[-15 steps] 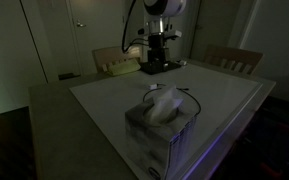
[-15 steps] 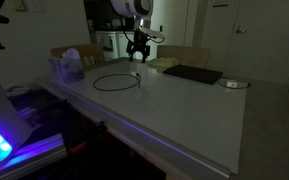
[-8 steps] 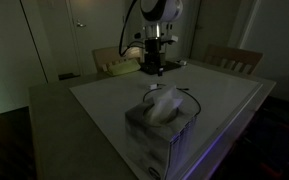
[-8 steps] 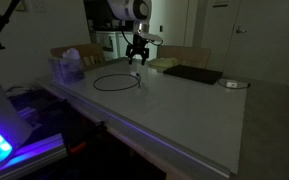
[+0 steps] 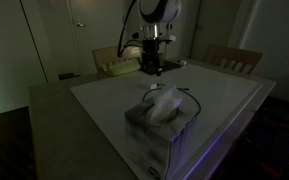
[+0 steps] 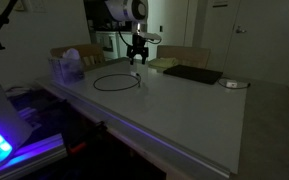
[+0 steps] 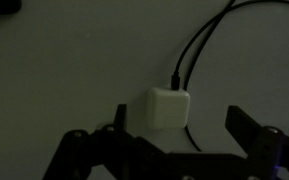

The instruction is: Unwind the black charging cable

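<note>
Next, my gripper moves down onto the white charger brick and closes on its sides, since the brick lies between my open fingers but still below them.
The black charging cable (image 6: 115, 82) lies in a round loop on the white table, with a white charger brick (image 6: 136, 73) at its far end. In the wrist view the charger brick (image 7: 168, 108) lies flat with the black cable (image 7: 199, 40) running up from it. My gripper (image 7: 179, 124) is open, with one finger on each side of the brick and not touching it. In both exterior views the gripper (image 6: 136, 60) (image 5: 152, 66) hangs just above the table over the brick. Part of the cable (image 5: 189, 95) shows behind the tissue box.
A tissue box (image 5: 162, 125) (image 6: 68, 68) stands near one table edge beside the cable loop. A flat black slab (image 6: 191, 74) and a small white object (image 6: 233, 84) lie further along the table. Chairs stand behind the table.
The arm shifted slightly sideways over the charger brick during the first half second, then held almost still. The cable has not moved.
</note>
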You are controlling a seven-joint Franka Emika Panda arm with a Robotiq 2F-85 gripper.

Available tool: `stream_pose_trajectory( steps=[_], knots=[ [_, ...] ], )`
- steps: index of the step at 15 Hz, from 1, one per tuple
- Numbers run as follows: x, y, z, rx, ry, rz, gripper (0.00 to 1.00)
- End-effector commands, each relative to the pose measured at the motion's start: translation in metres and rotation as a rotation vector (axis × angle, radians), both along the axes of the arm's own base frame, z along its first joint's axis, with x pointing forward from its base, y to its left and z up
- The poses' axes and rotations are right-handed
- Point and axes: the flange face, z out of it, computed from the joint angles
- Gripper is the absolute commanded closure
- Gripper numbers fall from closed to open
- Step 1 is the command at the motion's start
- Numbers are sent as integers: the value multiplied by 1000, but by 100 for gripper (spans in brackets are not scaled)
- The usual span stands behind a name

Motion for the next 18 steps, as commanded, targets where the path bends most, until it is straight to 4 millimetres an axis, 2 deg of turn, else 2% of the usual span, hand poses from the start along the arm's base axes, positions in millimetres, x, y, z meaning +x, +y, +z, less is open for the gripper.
stream_pose_trajectory(
  steps=[1, 6, 18],
  knots=[
    [5, 6, -5, 18, -85, 84, 0],
    [4, 9, -9, 74, -133, 72, 0],
    [-40, 1, -46, 108, -49, -53, 0]
  ],
)
